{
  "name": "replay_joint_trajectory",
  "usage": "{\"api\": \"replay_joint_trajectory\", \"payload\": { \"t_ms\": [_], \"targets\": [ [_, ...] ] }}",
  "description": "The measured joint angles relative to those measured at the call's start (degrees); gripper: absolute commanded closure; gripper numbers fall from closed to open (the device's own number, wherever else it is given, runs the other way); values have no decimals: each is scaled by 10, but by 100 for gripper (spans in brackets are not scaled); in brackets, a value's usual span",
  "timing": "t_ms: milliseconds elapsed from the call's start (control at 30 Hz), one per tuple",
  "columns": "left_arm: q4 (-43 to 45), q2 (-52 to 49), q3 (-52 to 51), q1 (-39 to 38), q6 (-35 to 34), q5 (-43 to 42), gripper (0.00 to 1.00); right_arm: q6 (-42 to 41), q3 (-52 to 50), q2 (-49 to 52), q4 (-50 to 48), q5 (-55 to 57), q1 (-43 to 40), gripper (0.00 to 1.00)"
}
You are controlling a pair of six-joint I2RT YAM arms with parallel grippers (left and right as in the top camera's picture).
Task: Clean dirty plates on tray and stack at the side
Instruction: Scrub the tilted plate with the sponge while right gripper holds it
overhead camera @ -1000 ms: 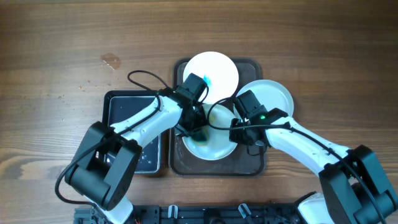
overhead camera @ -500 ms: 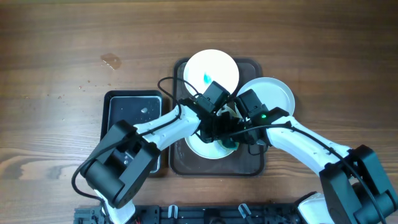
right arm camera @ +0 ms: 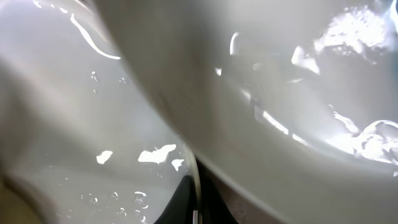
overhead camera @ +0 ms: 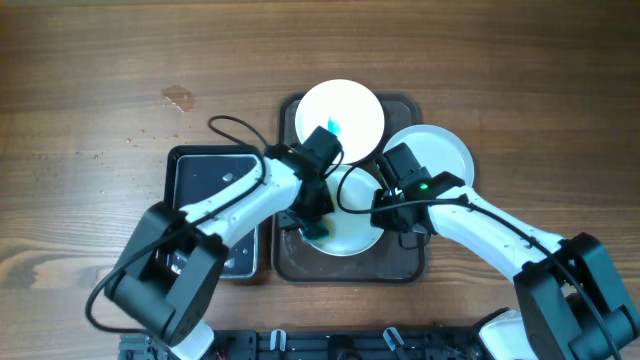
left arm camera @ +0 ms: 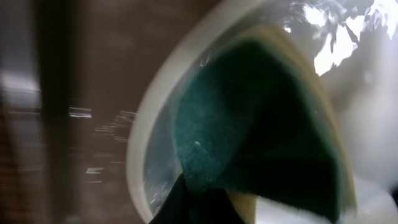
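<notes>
The plate gets wiped next. Then my left gripper lifts to the left in the overhead view, comes down and frees the sponge inside the black container, since it's empty.
Three white plates show in the overhead view. One with a blue smear (overhead camera: 340, 116) sits at the back of the dark brown tray (overhead camera: 410, 262). One plate (overhead camera: 350, 222) lies at the tray's front. A third (overhead camera: 440, 152) rests at the tray's right edge. My left gripper (overhead camera: 316, 226) is shut on a teal sponge (left arm camera: 261, 130) pressed on the front plate's left part (left arm camera: 146, 155). My right gripper (overhead camera: 388, 214) is shut on that plate's right rim (right arm camera: 196, 180), beside the third plate (right arm camera: 298, 93).
A black rectangular container (overhead camera: 215, 205) stands left of the tray on the wooden table (overhead camera: 100, 120). A small stain (overhead camera: 178, 97) marks the wood at the far left. A black cable loops from the left arm.
My left gripper swept the sponge from the plate's left to its right side and back to the left. The right gripper kept its hold on the rim.
</notes>
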State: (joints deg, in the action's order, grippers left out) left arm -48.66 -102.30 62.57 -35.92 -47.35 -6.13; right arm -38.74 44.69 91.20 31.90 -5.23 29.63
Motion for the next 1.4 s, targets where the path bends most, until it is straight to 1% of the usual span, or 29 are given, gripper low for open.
{"api": "replay_joint_trajectory", "payload": {
  "t_ms": [67,133,233,300,400,533,733,867,1033,1100,1233,1400],
  "targets": [
    [-11,14,-2,2,-1,33,96,0,0,0,0,-1,3,96],
    [-10,25,-3,1,-1,49,96,0,0,0,0,-3,3,96],
    [25,29,-8,1,-1,52,96,2,0,0,2,-3,3,96],
    [59,29,-14,0,-1,38,96,7,0,0,2,-3,3,96],
    [141,19,-18,-15,-1,-8,96,16,0,0,3,-3,3,96],
    [232,-19,-19,-43,-2,-66,96,22,0,0,3,-2,3,96],
    [269,-37,-19,-51,-6,-118,96,26,1,0,7,2,3,96],
    [244,-37,-14,-50,-6,-116,96,26,1,0,9,2,3,96],
    [124,-29,1,-38,-6,-91,96,33,1,0,9,-5,3,96],
    [71,-12,-1,-35,-6,-53,96,35,1,0,9,-5,3,96],
    [7,28,-14,-30,-6,37,96,35,1,0,9,-6,3,96],
    [-36,115,-18,-15,-6,92,96,35,1,0,9,-6,3,96]
  ]
}}
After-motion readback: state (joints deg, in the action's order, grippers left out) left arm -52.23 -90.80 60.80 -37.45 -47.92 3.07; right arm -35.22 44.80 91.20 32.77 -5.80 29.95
